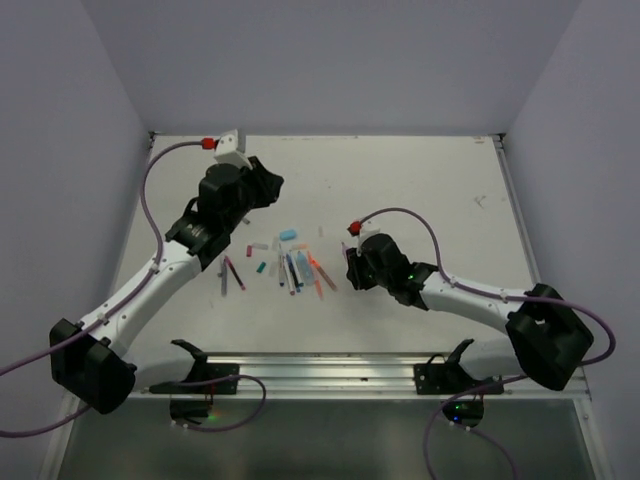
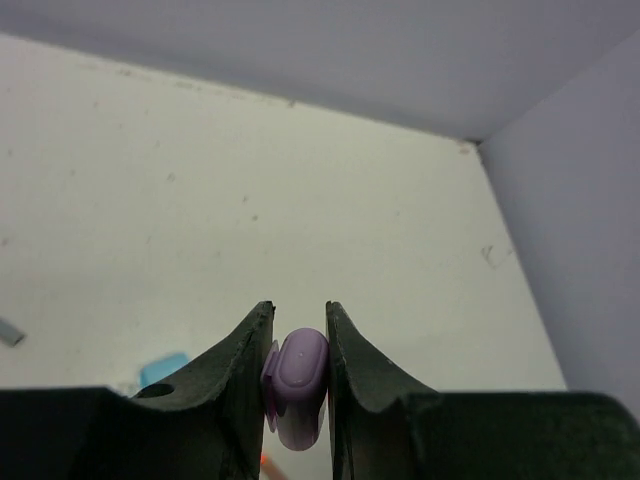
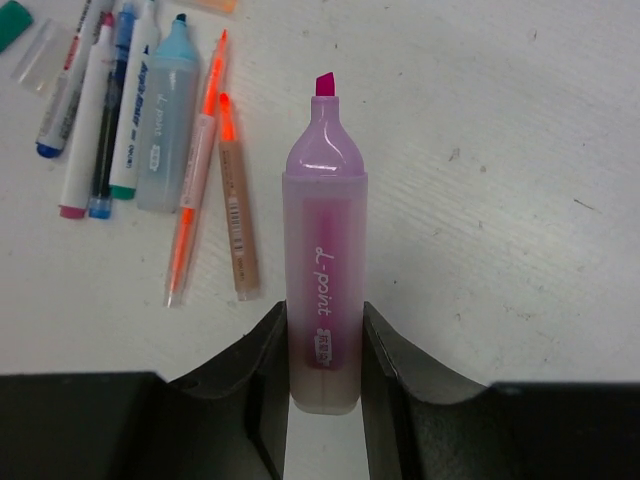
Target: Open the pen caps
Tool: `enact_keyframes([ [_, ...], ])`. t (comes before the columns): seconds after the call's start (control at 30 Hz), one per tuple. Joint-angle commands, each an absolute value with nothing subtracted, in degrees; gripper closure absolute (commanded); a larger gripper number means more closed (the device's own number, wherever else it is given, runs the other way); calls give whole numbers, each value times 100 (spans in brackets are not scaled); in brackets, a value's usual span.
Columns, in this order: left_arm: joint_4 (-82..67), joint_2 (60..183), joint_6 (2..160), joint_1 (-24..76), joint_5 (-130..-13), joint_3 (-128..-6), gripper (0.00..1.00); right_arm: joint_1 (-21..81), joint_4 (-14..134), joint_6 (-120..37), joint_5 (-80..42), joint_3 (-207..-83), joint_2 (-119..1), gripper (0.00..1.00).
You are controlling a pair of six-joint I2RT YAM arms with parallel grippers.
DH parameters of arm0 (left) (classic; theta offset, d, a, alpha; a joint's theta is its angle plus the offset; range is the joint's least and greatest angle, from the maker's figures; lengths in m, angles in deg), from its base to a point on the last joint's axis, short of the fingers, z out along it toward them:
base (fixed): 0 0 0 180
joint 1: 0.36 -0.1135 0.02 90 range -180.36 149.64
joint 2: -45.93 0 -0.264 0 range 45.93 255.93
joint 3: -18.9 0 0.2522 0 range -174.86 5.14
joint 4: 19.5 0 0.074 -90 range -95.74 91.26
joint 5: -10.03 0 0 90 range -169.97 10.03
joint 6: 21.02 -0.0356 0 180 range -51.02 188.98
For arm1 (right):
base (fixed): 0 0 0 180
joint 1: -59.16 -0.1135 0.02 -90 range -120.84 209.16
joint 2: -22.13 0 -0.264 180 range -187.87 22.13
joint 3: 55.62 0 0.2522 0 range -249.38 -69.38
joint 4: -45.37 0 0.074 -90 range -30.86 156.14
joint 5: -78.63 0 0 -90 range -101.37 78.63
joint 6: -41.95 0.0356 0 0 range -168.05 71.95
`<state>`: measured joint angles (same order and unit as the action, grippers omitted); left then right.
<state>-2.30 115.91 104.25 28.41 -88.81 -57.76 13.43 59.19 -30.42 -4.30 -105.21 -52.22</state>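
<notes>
My right gripper holds the bare-tipped highlighter, so it needs to shift toward the pile and lower to release it on the tabletop (image 1: 334, 268) (image 3: 268, 205) beside the brown pen.
My left gripper (image 2: 297, 340) is shut on a purple pen cap (image 2: 296, 385), held above the far part of the table; in the top view the gripper (image 1: 272, 182) is behind the pile. My right gripper (image 3: 325, 335) is shut on the body of a purple highlighter (image 3: 324, 270) with its pink tip bare, held just above the table right of the pile; it also shows in the top view (image 1: 349, 252). Several pens (image 1: 298, 268) lie in a loose row mid-table, seen close in the right wrist view (image 3: 140, 110). A light blue cap (image 1: 289, 234) lies behind them.
A teal cap (image 1: 261, 267) and a small red cap (image 1: 249, 247) lie left of the pile, with two dark pens (image 1: 232, 274) further left. A clear cap (image 3: 40, 55) and a teal cap (image 3: 12, 22) show at the right wrist view's top left.
</notes>
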Motion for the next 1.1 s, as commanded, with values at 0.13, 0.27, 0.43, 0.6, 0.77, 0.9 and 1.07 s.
enact_keyframes([
  [0.13,920,11203,10088,2698,-8613,-4665,100,1443,6503,-2643,-328,-11385,-6347,96],
  [0.27,990,11448,10088,2557,-8578,-4391,100,1443,6371,-2563,-486,-11630,-6751,80],
  [0.43,1087,11967,10001,2346,-8489,-4382,100,1443,6415,-2484,-495,-11789,-6919,61],
  [0.6,947,12643,9930,2197,-8367,-4478,100,1443,6458,-2467,-513,-11798,-6788,46],
  [0.77,709,13275,9834,2100,-8340,-4829,98,1443,6546,-2458,-478,-11684,-6480,36],
  [0.9,577,13803,9720,1942,-8402,-5277,94,1443,6748,-2493,-320,-11614,-5928,35],
  [1.07,612,14558,9579,1827,-8279,-5778,90,1443,6854,-2519,-162,-11246,-5215,34],
])
